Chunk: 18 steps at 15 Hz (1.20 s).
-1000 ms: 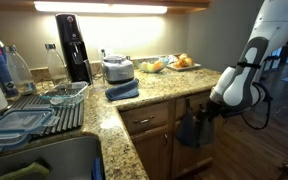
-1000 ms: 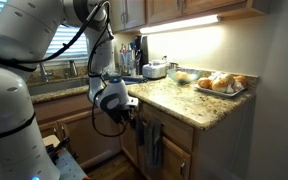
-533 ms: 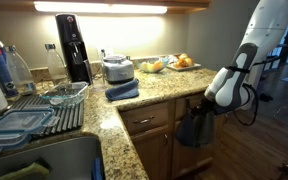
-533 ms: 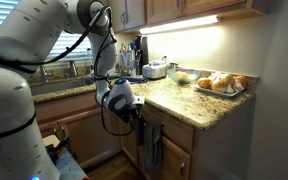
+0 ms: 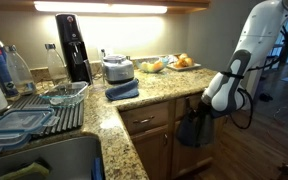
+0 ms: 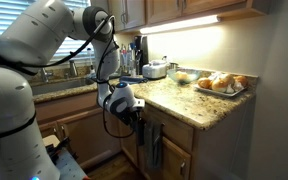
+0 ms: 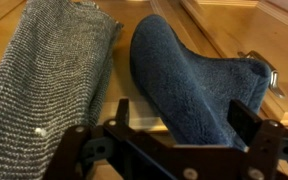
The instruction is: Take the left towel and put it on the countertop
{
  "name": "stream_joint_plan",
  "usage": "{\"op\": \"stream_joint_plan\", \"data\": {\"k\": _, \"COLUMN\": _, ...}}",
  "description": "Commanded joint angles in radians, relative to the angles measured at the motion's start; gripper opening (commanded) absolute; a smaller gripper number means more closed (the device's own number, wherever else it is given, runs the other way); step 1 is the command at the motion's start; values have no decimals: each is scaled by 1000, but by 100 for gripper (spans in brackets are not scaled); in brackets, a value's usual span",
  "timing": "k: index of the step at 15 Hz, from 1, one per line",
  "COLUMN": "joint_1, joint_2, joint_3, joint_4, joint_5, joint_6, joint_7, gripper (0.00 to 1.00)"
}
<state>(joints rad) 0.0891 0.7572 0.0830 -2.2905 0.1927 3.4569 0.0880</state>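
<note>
The robot's gripper needs to move away from the grey towel (image 7: 54, 80) and then close on the upper part of the slate-blue towel.
Two towels hang on the cabinet front under the countertop (image 5: 134, 112), which also shows in the other exterior view (image 6: 184, 106). In the wrist view the right towel (image 7: 194, 80) is dark slate-blue and fluffy, beside a grey knitted towel (image 7: 54, 80). My gripper (image 7: 184, 125) is open, its two black fingers either side of the slate-blue towel's lower part, not closed on it. In both exterior views the gripper (image 5: 206, 108) (image 6: 136, 118) is at the cabinet front against the hanging towels (image 5: 194, 130) (image 6: 152, 145).
A lighter blue folded cloth (image 5: 122, 90) lies on the counter by a toaster-like appliance (image 5: 117, 68). A tray of food (image 5: 179, 63) (image 6: 221, 85), a black soda maker (image 5: 72, 45), a dish rack (image 5: 34, 115) and the sink (image 5: 44, 160) also occupy the counter.
The arm has shifted a little closer to the cabinet front and the hanging towels. The towels have not moved.
</note>
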Motion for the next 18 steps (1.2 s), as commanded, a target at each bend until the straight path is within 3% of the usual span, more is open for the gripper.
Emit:
{"op": "stream_joint_plan", "data": {"k": 1, "joint_1": 5, "joint_2": 10, "joint_3": 0, "joint_4": 26, "joint_5": -15, "joint_6": -3, "joint_7": 27, "gripper": 100}}
{"op": "stream_joint_plan", "data": {"k": 7, "joint_1": 6, "joint_2": 34, "joint_3": 6, "joint_4": 82, "joint_5": -17, "joint_6": -3, "joint_7": 26, "gripper": 100}}
{"op": "stream_joint_plan", "data": {"k": 8, "joint_1": 0, "joint_2": 38, "joint_3": 13, "joint_4": 80, "joint_5": -20, "joint_6": -4, "joint_7": 26, "gripper": 79}}
{"op": "stream_joint_plan", "data": {"k": 18, "joint_1": -20, "joint_2": 30, "joint_3": 36, "joint_4": 77, "joint_5": -33, "joint_6": -5, "joint_7": 25, "gripper": 15}}
